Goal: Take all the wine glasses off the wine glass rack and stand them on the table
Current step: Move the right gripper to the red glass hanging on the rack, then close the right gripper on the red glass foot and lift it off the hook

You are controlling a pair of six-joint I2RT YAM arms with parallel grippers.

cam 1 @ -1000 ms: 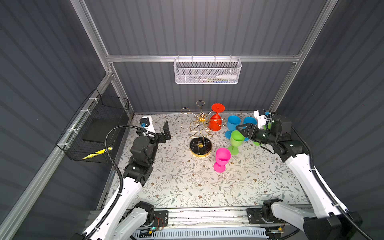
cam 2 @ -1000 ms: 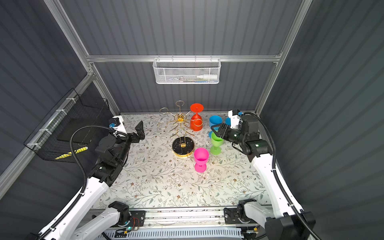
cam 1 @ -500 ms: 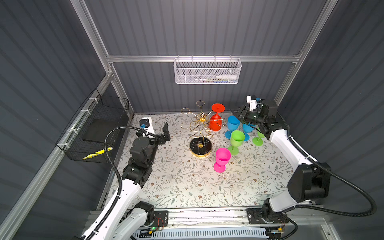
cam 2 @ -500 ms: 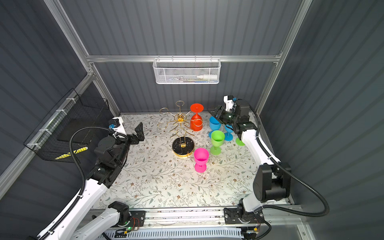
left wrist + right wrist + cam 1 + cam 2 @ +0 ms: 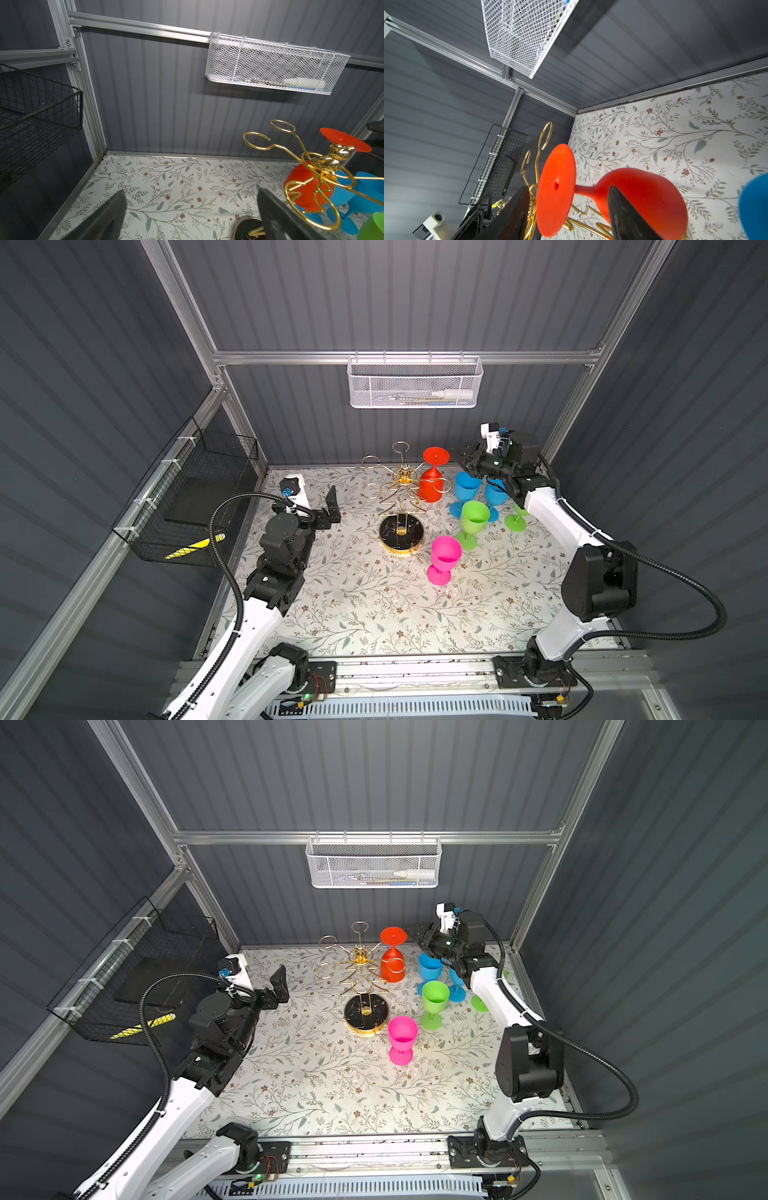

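My right gripper moves toward the rack (image 5: 404,480) and closes on the gripper-facing edge of the glass's foot next, because its open fingers still hover just short of it.
A red wine glass (image 5: 432,486) (image 5: 392,966) hangs upside down, foot up, from a back-right arm of the gold wine glass rack (image 5: 404,480) (image 5: 360,959). The rack stands on a round black base (image 5: 402,533). My right gripper (image 5: 467,454) (image 5: 419,931) hovers open just right of the glass's foot, not touching it. In the right wrist view the red glass (image 5: 643,193) has its foot and stem between the spread fingers of the right gripper (image 5: 568,188). My left gripper (image 5: 329,509) (image 5: 191,192) is wide open and empty, left of the rack (image 5: 336,155).
Two blue glasses (image 5: 465,488) (image 5: 495,493), a green glass (image 5: 473,517) and a pink glass (image 5: 445,552) stand right of the rack; another green one (image 5: 515,522) is partly behind my right arm. A white mesh basket (image 5: 413,383) hangs on the back wall, a black wire basket (image 5: 195,497) on the left wall.
My right arm has swung away from the green glass to the back, up beside the red glass's foot. The left arm has not moved.
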